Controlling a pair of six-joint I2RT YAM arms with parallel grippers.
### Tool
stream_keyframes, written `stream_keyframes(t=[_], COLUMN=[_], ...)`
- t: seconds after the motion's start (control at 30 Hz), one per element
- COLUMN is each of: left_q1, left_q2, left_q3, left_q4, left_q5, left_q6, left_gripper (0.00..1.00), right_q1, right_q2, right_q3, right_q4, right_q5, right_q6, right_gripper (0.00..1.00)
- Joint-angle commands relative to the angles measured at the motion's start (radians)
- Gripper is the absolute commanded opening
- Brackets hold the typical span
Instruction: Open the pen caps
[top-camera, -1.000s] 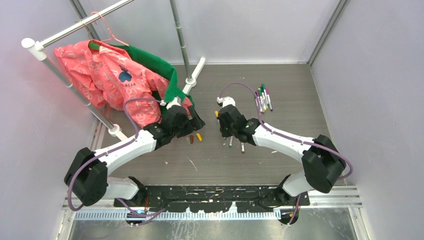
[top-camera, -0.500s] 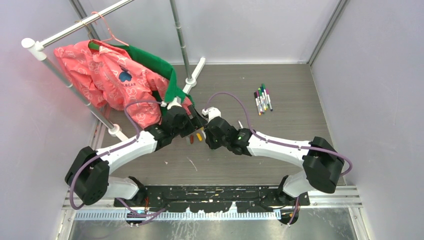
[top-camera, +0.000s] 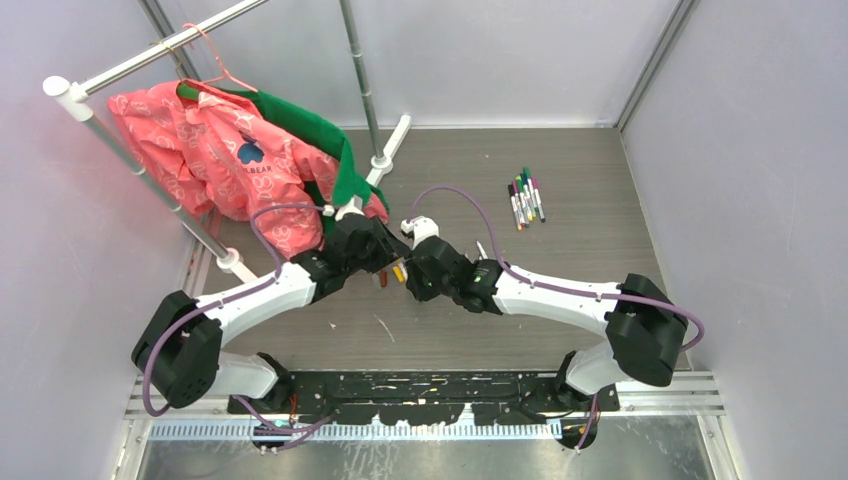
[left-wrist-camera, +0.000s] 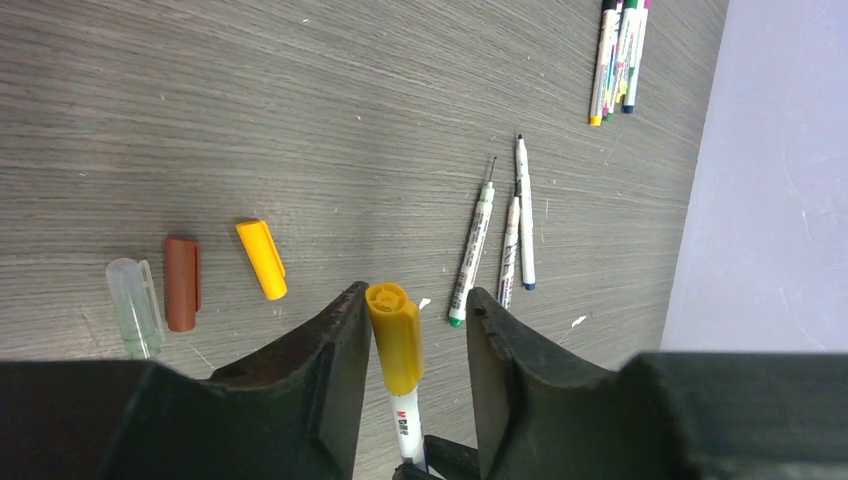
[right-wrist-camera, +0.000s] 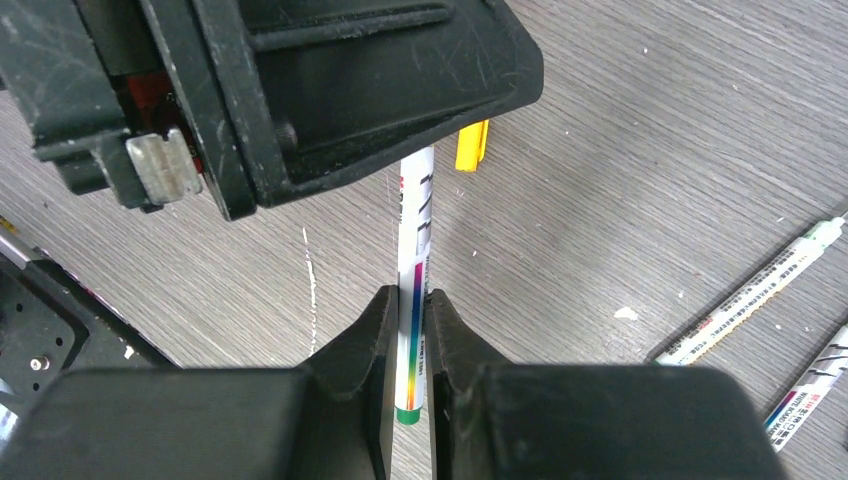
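Note:
My right gripper should move toward the right in the top view, go down onto the gap between the uncapped pens, as they lie together, and let go of the white pen.
A white pen (right-wrist-camera: 415, 230) with a rainbow stripe is held level above the table, my right gripper (right-wrist-camera: 410, 295) shut on its barrel near the green tail end. Its yellow cap (left-wrist-camera: 395, 335) sits between the jaws of my left gripper (left-wrist-camera: 416, 293). The left finger touches the cap and a gap shows on the right side, so that gripper is open. Three loose caps lie on the table: yellow (left-wrist-camera: 261, 259), brown (left-wrist-camera: 181, 283) and clear (left-wrist-camera: 133, 307). In the top view the two grippers (top-camera: 392, 255) (top-camera: 415, 268) meet at mid-table.
Three uncapped pens (left-wrist-camera: 509, 250) lie right of the grippers. A bundle of capped pens (top-camera: 526, 198) lies at the far right. A pink garment (top-camera: 210, 160) hangs on a rack at the left, whose upright pole (top-camera: 360, 80) and base stand just behind the left gripper.
My right arm has swung left with the pen and brought its capped end into the left gripper. The left jaws have narrowed around the yellow cap.

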Motion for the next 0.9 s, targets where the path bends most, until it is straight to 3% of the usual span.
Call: stream_keyframes(t=[0.0, 0.07, 0.13, 0.17, 0.57, 0.87], left_q1=[0.001, 0.001, 0.000, 0.001, 0.036, 0.183], left_q2=[-0.007, -0.008, -0.007, -0.007, -0.011, 0.014], left_q3=[0.000, 0.000, 0.000, 0.000, 0.019, 0.029], left_q4=[0.053, 0.054, 0.060, 0.063, 0.061, 0.109], left_q5=[-0.003, -0.001, 0.004, 0.007, 0.030, 0.194], left_q6=[0.000, 0.004, 0.010, 0.013, 0.024, -0.017], left_gripper=[0.35, 0.23, 0.02, 0.00, 0.00, 0.00], right_q1=[0.009, 0.009, 0.010, 0.011, 0.013, 0.069], right_q2=[-0.030, -0.030, -0.031, -0.031, -0.083, -0.161], right_q3=[0.024, 0.022, 0.020, 0.019, -0.109, -0.273], right_q4=[0.052, 0.054, 0.056, 0.054, 0.116, 0.168], right_q5=[-0.001, -0.001, 0.003, 0.007, 0.004, 0.045], right_q6=[0.017, 0.019, 0.021, 0.022, 0.035, 0.076], right_gripper=[0.01, 0.01, 0.01, 0.01, 0.01, 0.01])
